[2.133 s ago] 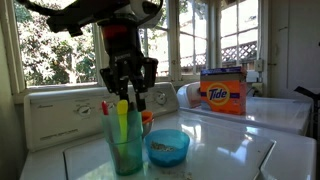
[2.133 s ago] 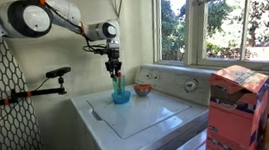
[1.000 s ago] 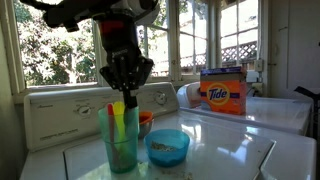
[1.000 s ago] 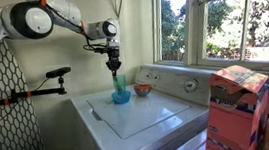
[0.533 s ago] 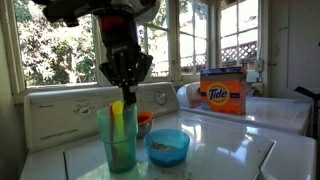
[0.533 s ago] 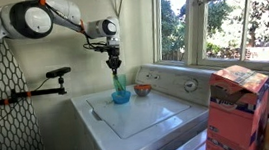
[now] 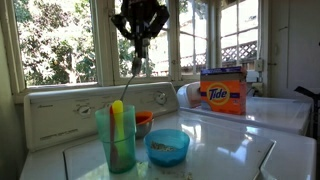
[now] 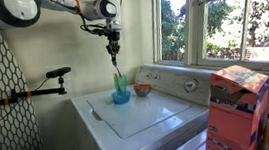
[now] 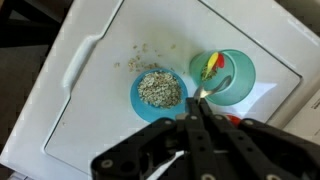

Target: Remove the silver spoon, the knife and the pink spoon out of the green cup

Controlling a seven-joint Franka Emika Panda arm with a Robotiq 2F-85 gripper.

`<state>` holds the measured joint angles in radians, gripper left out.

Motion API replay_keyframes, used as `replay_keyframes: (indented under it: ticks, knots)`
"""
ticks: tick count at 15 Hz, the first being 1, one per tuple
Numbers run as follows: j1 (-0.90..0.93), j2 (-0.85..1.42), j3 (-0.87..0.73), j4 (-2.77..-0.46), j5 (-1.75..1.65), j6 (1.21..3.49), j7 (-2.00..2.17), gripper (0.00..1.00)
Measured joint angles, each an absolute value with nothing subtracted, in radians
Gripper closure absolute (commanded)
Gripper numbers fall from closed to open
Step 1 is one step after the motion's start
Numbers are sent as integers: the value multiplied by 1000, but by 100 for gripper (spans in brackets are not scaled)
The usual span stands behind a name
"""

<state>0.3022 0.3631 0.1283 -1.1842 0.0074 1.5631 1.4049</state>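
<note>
My gripper needs to move away from the cup (image 7: 120, 140) and down to the top of the washer beyond the blue bowl to let go of the silver spoon, because that spot is bare.
The green cup (image 7: 120, 140) stands on the white washer top, next to a blue bowl. It also shows in the other exterior view (image 8: 121, 84) and in the wrist view (image 9: 232, 78). The yellow-green knife (image 7: 117, 118) and the pink spoon (image 9: 206, 73) stand inside it. My gripper (image 7: 137, 50) is high above the cup, shut on the silver spoon (image 7: 137, 64), which hangs down with its lower end still inside the cup. In the wrist view the spoon's bowl (image 9: 204, 91) shows just past my shut fingertips (image 9: 196, 108).
A blue bowl (image 7: 167, 147) of grey granules sits beside the cup, with a small orange dish (image 8: 143, 88) behind it. A Tide box (image 7: 223, 92) stands on the neighbouring machine. Windows run behind, and the control panel lines the back edge.
My gripper has risen from the cup's rim to well above it, drawing the silver spoon out. The knife and pink spoon stay in the cup.
</note>
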Motion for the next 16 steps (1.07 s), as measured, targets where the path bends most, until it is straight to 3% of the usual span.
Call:
replay_keyframes:
  ticks: [6, 16]
  knots:
    - [225, 246, 103, -1198, 64, 1472, 1314, 99]
    - [224, 149, 55, -1614, -340, 1886, 1650, 99]
